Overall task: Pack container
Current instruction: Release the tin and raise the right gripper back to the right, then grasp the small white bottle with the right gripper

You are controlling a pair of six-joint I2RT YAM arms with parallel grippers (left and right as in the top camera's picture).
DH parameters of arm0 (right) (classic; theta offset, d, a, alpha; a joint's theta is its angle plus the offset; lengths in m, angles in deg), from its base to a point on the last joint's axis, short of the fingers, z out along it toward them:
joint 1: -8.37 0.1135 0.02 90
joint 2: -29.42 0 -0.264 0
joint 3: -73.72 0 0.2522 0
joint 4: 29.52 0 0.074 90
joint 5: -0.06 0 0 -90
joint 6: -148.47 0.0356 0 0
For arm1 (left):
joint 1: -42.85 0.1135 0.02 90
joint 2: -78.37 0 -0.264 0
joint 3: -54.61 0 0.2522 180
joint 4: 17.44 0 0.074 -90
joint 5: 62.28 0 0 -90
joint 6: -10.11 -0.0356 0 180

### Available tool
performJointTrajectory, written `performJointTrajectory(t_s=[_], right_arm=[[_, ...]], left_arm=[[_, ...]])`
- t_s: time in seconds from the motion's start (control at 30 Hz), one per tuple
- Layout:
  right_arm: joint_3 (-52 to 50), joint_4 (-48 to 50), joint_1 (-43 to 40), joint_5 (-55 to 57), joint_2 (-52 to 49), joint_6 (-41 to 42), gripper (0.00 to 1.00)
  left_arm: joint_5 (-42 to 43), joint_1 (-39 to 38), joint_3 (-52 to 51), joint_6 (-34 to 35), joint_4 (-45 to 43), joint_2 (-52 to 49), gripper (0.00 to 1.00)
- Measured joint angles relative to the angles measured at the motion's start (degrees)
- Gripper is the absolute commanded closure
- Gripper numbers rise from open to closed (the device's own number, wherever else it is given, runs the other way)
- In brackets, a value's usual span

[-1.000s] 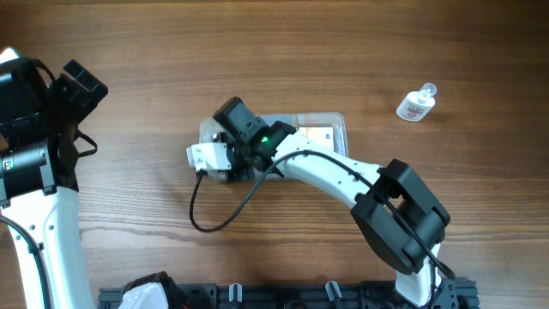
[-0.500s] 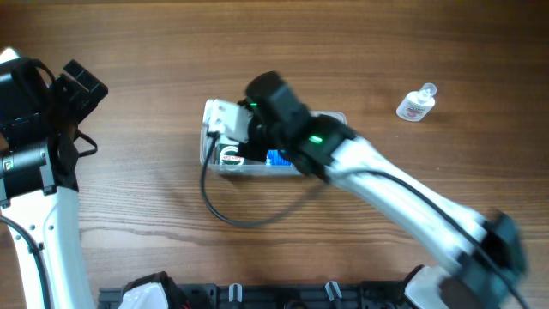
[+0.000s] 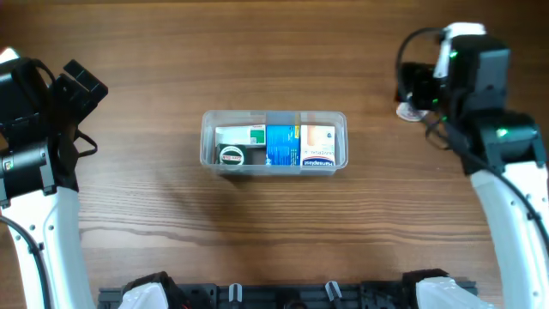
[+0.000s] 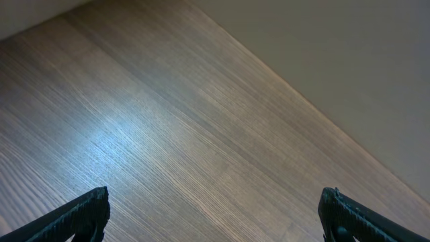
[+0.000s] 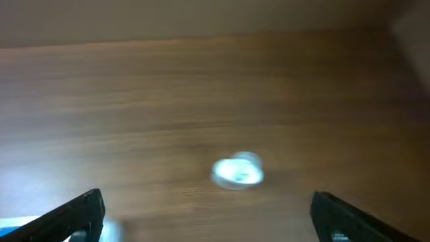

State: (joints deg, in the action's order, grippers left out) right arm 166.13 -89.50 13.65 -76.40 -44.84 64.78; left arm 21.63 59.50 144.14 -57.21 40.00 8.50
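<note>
The small white-capped bottle (image 3: 408, 111) (image 5: 237, 171) stands on the tabletop below my right gripper. My right gripper lowers around it next and closes its open fingers.
The clear container (image 3: 208, 129) sits mid-table. It holds a green-and-white box (image 3: 242, 135), a blue box (image 3: 280, 146), an orange-and-white box (image 3: 318, 146) and a small round black item (image 3: 232, 155). My right gripper (image 5: 208, 216) is open with nothing between its fingers, far right of the container. It hangs above a small white-capped bottle (image 5: 237, 171), which looks blurred in the right wrist view. In the overhead view the right arm (image 3: 464, 69) partly covers that bottle (image 3: 408, 111). My left gripper (image 4: 215, 216) is open over bare wood at the table's left side.
The left arm (image 3: 39, 146) stands along the left edge. The wooden table (image 3: 274, 232) runs out to a pale wall or floor beyond its far edge in the left wrist view. A black rail (image 3: 283, 296) lines the near edge.
My right arm has pulled away from the container to the far right, over the small bottle, and its jaws have opened. The container's contents now show. The left arm is unmoved.
</note>
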Motion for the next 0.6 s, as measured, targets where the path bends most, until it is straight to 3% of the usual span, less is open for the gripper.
performJointTrajectory(t_s=[0.07, 0.17, 0.37, 0.6], right_arm=[[-0.48, -0.28, -5.73, -0.44, -2.99, 3.15, 0.00], [-0.70, -0.44, -10.84, -1.97, -11.45, 2.99, 0.00], [-1.40, 5.31, -11.06, -3.54, -25.77, -10.58, 0.00], [-1.42, 10.73, -11.06, -7.34, -29.59, -13.29, 0.00]], left_arm=[[0.00, 0.00, 0.00, 0.00, -0.02, 0.00, 0.00], [0.00, 0.00, 0.00, 0.00, 0.00, 0.00, 0.00], [0.00, 0.00, 0.00, 0.00, 0.00, 0.00, 0.00], [0.00, 0.00, 0.00, 0.00, 0.00, -0.02, 0.00]])
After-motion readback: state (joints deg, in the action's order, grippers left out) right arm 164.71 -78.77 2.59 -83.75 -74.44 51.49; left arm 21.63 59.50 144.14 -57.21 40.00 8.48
